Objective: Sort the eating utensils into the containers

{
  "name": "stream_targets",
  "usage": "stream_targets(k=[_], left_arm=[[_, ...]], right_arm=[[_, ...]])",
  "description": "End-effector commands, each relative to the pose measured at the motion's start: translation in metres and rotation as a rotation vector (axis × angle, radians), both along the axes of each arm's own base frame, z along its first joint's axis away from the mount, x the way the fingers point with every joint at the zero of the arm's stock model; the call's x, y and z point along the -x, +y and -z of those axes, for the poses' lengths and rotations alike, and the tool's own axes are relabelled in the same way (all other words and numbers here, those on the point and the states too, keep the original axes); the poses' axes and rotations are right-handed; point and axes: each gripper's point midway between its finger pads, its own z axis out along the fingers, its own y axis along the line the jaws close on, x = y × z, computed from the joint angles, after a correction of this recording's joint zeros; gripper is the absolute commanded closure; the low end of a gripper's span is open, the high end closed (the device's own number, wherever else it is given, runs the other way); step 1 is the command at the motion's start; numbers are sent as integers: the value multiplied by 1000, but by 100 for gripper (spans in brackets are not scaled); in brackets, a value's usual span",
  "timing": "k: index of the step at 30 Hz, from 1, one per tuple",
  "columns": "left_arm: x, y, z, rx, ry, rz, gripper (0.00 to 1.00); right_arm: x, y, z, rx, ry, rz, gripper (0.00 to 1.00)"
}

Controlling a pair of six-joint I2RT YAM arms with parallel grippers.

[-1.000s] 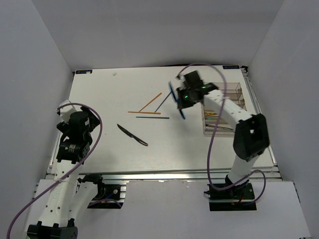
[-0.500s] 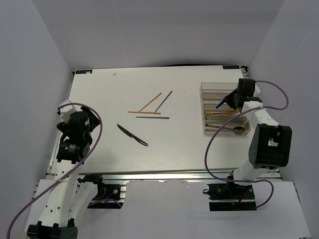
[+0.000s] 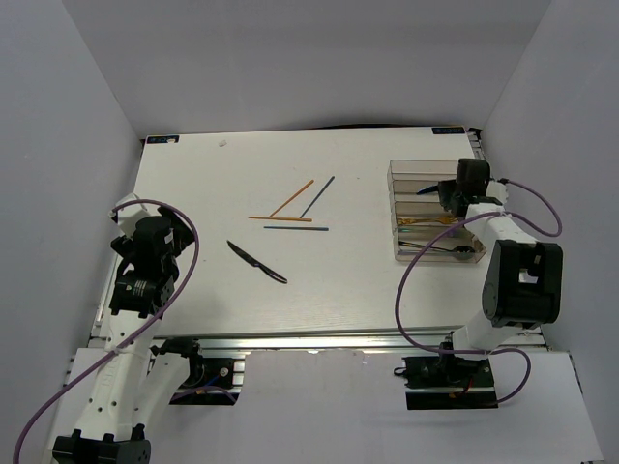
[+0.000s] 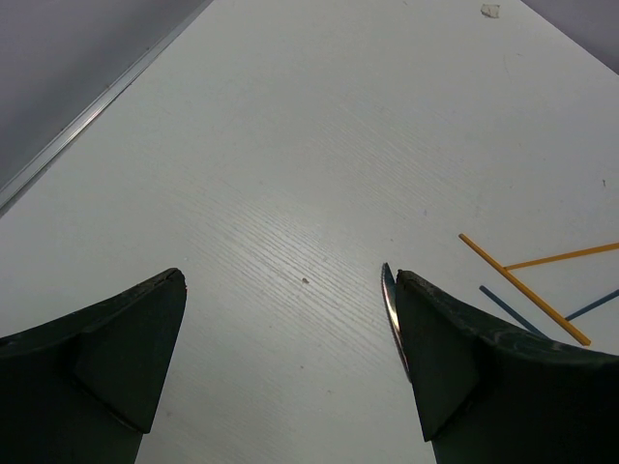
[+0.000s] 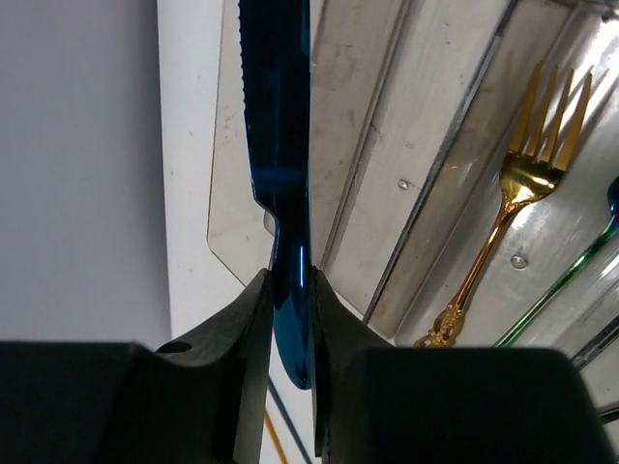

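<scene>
My right gripper shifts slightly toward the chopsticks' side next and brings the blue knife down into the containers' section beside the gold fork's, since that section is empty.
My right gripper is shut on the handle of a blue knife, which hangs over the far compartment of the clear containers. Another compartment holds a gold fork, and a dark spoon lies in the nearest one. On the table lie a black knife, two orange chopsticks, a dark chopstick and a blue one. My left gripper stands open above bare table at the left. The black knife's tip shows beside its right finger.
White walls close in the table on three sides. The tray sits near the right edge, by a metal rail. The loose utensils lie mid-table, and a small white scrap lies at the back.
My right arm has swung from mid-table to the tray with the blue knife in its grip, and the knife now lies flatter over the far compartment. The left arm has not moved.
</scene>
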Motion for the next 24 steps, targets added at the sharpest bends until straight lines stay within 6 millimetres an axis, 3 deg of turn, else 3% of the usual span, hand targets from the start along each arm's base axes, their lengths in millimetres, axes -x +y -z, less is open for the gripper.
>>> stream_targets(k=[1,6,14,15,17,23,24], left_arm=[[-3,-3,-3,1,-14,21,2],[-4,-4,-3,4,-15,28,2],[-3,-4,-3,4,-20,27,2],[-3,-4,-4,4,-23,27,2],[-3,-4,-3,2,-19,27,2],[-3,-4,-3,4,-20,30,2],[-3,-4,-3,4,-20,30,2]], right_arm=[[-16,-4,-13,-84,-125,102,100],[-34,6,-15,-94,-135,83,100],[-36,12,5,-109,-97,82,100],[-36,12,6,-110,-98,83,88],[-37,14,6,-116,-97,76,74],[-37,16,-17,-112,-135,58,38],[-37,16,-20,-114,-138,56,38]])
